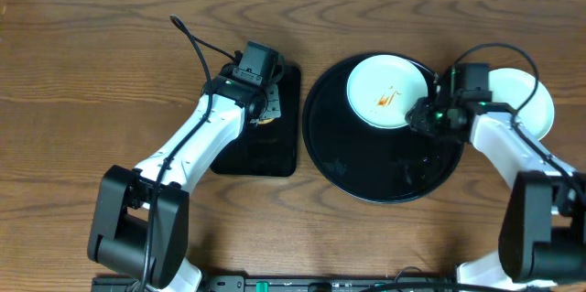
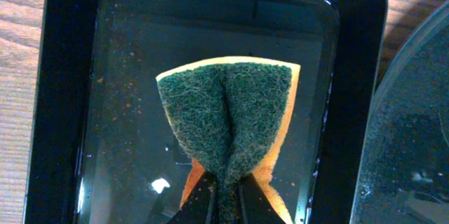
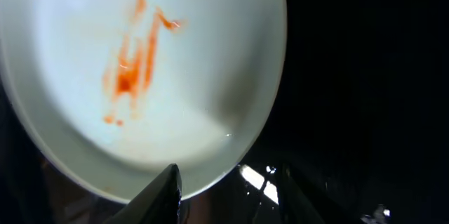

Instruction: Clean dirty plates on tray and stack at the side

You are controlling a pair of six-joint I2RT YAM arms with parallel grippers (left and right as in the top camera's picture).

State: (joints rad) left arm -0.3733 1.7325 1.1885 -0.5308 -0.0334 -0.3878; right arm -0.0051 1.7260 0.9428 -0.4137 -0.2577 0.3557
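Observation:
The open fingers already straddle the plate's rim beside my arm, so my right gripper will lower next, slightly toward the plate, onto that rim.
A mint-white plate [image 1: 385, 89] with an orange-red sauce smear lies at the back of the round black tray [image 1: 366, 168]. It fills the upper left of the right wrist view [image 3: 140, 69]. My right gripper [image 1: 423, 114] is open at the plate's right rim [image 3: 231, 196], one finger over the plate and the other over the tray. A pale plate [image 1: 531, 100] sits on the table right of the tray, partly hidden by my right arm. I cannot tell whether another plate lies under it. My left gripper [image 1: 263, 109] is shut [image 2: 226, 199] on a folded green-and-orange sponge [image 2: 228, 112].
A smaller rectangular black tray [image 1: 265, 150] holding water and orange specks [image 2: 126, 112] sits left of the round tray, under my left gripper. The round tray's rim shows at the right of the left wrist view [image 2: 414, 112]. Wooden table all around.

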